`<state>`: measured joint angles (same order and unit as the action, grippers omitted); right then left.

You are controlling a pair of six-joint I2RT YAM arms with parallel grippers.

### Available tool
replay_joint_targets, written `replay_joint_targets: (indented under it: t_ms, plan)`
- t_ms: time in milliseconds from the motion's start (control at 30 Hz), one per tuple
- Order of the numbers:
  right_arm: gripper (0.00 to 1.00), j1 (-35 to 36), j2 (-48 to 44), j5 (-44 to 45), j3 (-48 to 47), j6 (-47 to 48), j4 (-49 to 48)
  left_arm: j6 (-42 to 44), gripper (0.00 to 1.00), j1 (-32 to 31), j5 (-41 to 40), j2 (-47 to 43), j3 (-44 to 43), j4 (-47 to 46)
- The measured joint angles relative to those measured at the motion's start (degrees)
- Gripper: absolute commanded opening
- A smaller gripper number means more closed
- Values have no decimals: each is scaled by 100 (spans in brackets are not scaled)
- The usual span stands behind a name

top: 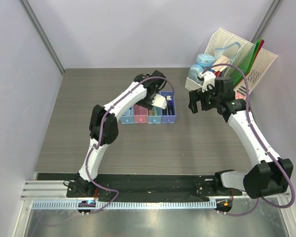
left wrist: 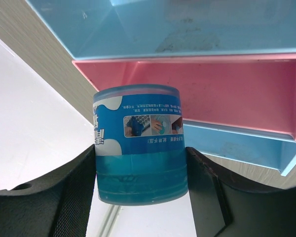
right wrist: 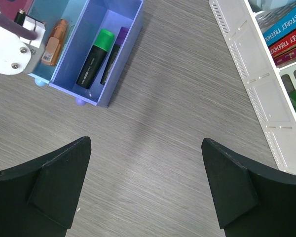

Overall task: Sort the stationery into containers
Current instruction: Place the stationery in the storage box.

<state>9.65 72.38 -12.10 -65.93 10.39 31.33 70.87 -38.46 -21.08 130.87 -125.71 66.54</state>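
Next, the left gripper lowers and draws slightly back, brings the round blue tub [left wrist: 138,143] into the pink tray [left wrist: 227,93], then releases it, since the tray's visible inside is bare.
My left gripper [top: 159,102] hangs over the row of four joined trays [top: 140,118]. In the left wrist view it [left wrist: 140,170] is shut on the round blue tub [left wrist: 138,143], held above the pink tray [left wrist: 237,94], between two light blue trays [left wrist: 197,29]. My right gripper [top: 199,102] is open and empty over bare table to the right of the trays; its jaws [right wrist: 145,163] stand wide apart. In the right wrist view the purple tray [right wrist: 126,34] holds a green highlighter [right wrist: 94,57] and a purple one [right wrist: 113,54]. The light blue tray beside it holds an orange highlighter [right wrist: 54,42].
The large white slanted file rack [top: 259,66] stands at the back right with books, green folders and blue round containers [top: 204,61]; its perforated wall [right wrist: 256,84] is just right of my right gripper. Grey walls enclose the wood-grain table [top: 187,148].
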Motion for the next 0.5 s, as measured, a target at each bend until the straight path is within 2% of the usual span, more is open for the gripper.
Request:
replay_joint_targets:
  t_ms: [500]
  plan:
    - [100,0,-258,20,162,4,-4,439,0,-166,-501,166,190,-133]
